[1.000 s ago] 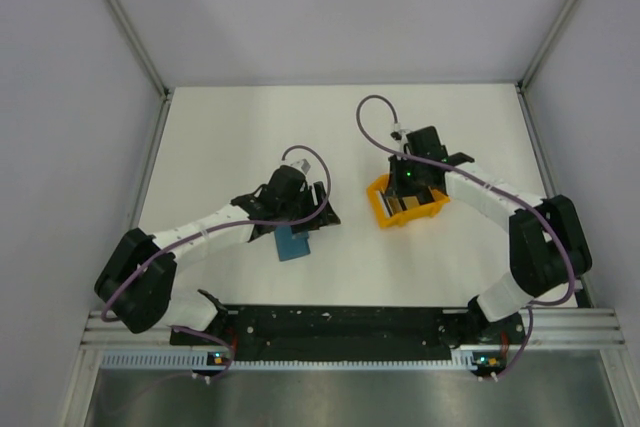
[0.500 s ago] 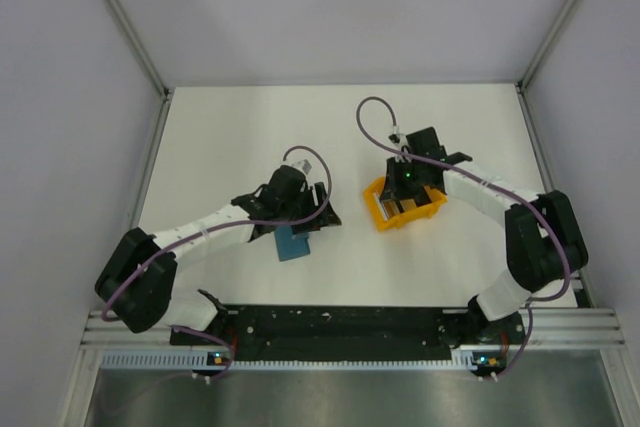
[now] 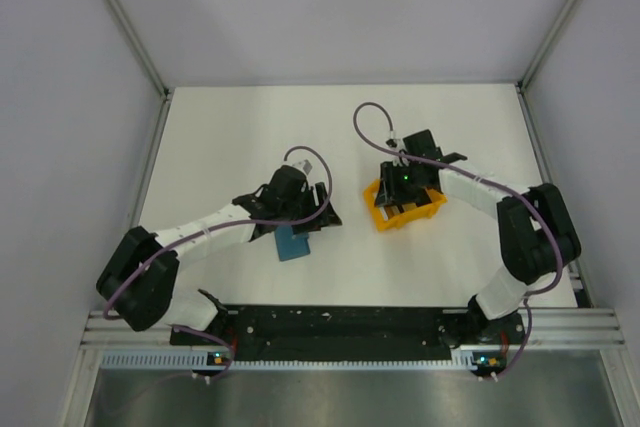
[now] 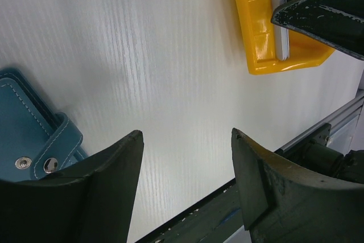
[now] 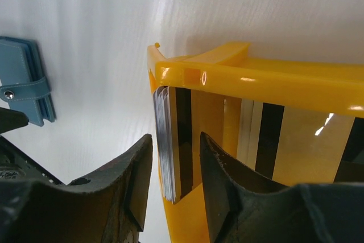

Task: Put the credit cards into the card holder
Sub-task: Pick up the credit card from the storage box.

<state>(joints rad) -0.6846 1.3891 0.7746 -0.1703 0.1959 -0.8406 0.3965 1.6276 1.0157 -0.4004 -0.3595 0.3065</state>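
Observation:
I will first move my right gripper slightly toward the card holder to close on the yellow credit card's upper edge, because the stack already stands between its fingers.
The credit cards [image 5: 170, 140] stand on edge as a stack against the left wall of the orange tray [image 5: 256, 75]. My right gripper [image 5: 175, 136] reaches into that tray [image 3: 380, 215], open, one jaw on each side of the stack with a small gap at each. More cards [image 5: 267, 140] lean deeper inside. The teal-blue card holder [image 3: 293, 243] lies flat on the table. My left gripper [image 4: 186, 132] hovers open and empty just right of the holder [image 4: 28, 123]. From above, the left gripper [image 3: 316, 211] sits over the holder's far end and the right gripper [image 3: 405, 192] covers the tray.
The white table top [image 3: 240, 137] is walled by grey panels on three sides. A black rail [image 3: 340, 322] with the arm bases runs along the near edge. A purple cable [image 3: 365, 122] loops above the right wrist.
The right wrist has edged slightly left over the tray, and the tray shifted a little with it. The left arm and the card holder have stayed still.

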